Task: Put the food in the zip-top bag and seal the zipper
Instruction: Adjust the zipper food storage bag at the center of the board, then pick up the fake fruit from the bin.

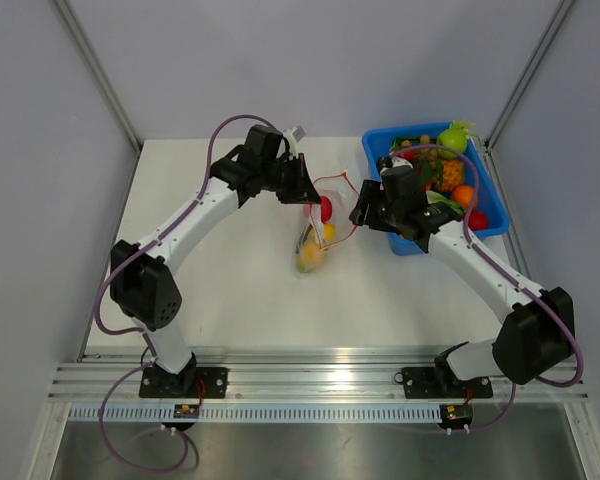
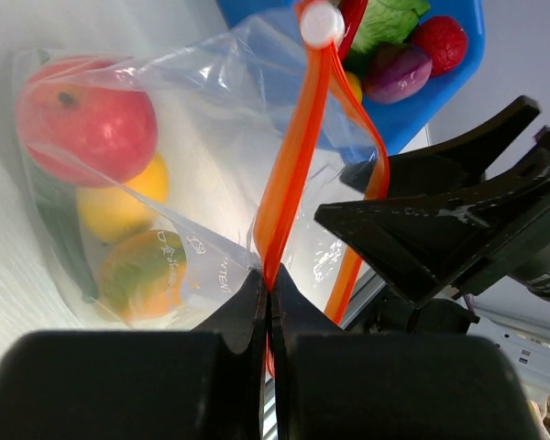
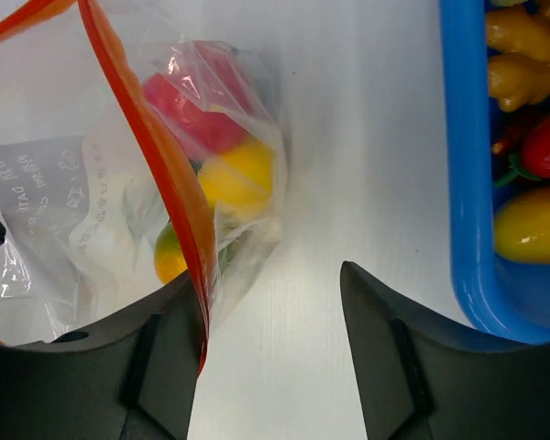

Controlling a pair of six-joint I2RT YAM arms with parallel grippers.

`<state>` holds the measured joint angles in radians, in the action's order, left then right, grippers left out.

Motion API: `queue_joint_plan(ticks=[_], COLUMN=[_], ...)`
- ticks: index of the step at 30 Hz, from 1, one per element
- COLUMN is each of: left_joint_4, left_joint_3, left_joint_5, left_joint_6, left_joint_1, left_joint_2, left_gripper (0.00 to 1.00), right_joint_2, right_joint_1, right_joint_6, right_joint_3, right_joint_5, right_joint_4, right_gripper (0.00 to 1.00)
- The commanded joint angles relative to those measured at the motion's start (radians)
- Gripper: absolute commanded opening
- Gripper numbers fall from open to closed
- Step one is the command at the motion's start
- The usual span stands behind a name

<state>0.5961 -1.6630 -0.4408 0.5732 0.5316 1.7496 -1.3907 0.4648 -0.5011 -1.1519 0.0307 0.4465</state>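
Observation:
I will next move my right gripper outward and to the right in the top view, then down onto the stem of the food in the blue bin, because more food is there.
The clear zip-top bag (image 1: 318, 228) hangs over the table's middle, holding a red fruit (image 2: 87, 119), a yellow one (image 2: 119, 206) and an orange-green one (image 2: 142, 270). My left gripper (image 2: 270, 280) is shut on the red-orange zipper (image 2: 293, 156), well away from its white slider (image 2: 321, 23), and holds the mouth up. My right gripper (image 3: 270, 275) stands open beside the bag. The zipper strip (image 3: 156, 174) lies against its left finger, and only bare table shows between the fingers. In the top view the right gripper (image 1: 360, 212) faces the left gripper (image 1: 305, 190) across the bag's mouth.
A blue bin (image 1: 490, 228) at the back right holds several more plastic fruits and vegetables (image 1: 450, 172). Its wall (image 3: 463, 183) runs close to the right of my right gripper. White table lies in front of the bag.

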Motion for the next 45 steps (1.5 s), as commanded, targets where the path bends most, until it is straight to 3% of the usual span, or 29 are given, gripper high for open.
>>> queue_joint_plan(ticks=[1,6,10,20,29,41,45], left_joint_4=[-0.047,-0.05,-0.058,-0.062,-0.045,-0.053,-0.048], left_joint_3=[0.006,-0.02,-0.034,-0.049,-0.064,-0.07,-0.072], left_joint_5=[-0.01,-0.018,-0.03,-0.047,-0.045,-0.061,-0.056], left_joint_6=[-0.006,0.001,0.005,0.01,-0.004,0.002,-0.001], left_joint_1=[0.001,0.001,0.002,0.002,0.004,0.002,0.002], left_joint_2=[0.005,0.017,0.031,0.057,0.065,0.08,0.083], left_gripper=[0.0,0.0,0.0,0.0,0.0,0.0,0.0], right_joint_2=[0.038,0.061,0.029,-0.319,-0.563,-0.698,-0.715], right_joint_1=[0.008,-0.063,-0.239,-0.448,-0.502,-0.505,-0.505], right_joint_6=[0.053,0.108,0.118,0.134,0.156,0.187,0.176], right_joint_3=[-0.083,-0.183,-0.222,-0.459,-0.649,-0.804,-0.804], right_joint_5=[0.095,0.147,0.117,0.135,0.113,0.084,0.066], right_joint_4=[0.004,0.047,0.009,-0.043,-0.032,0.015,0.017], right_gripper=[0.66,0.67,0.61,0.6,0.58,0.56,0.51])
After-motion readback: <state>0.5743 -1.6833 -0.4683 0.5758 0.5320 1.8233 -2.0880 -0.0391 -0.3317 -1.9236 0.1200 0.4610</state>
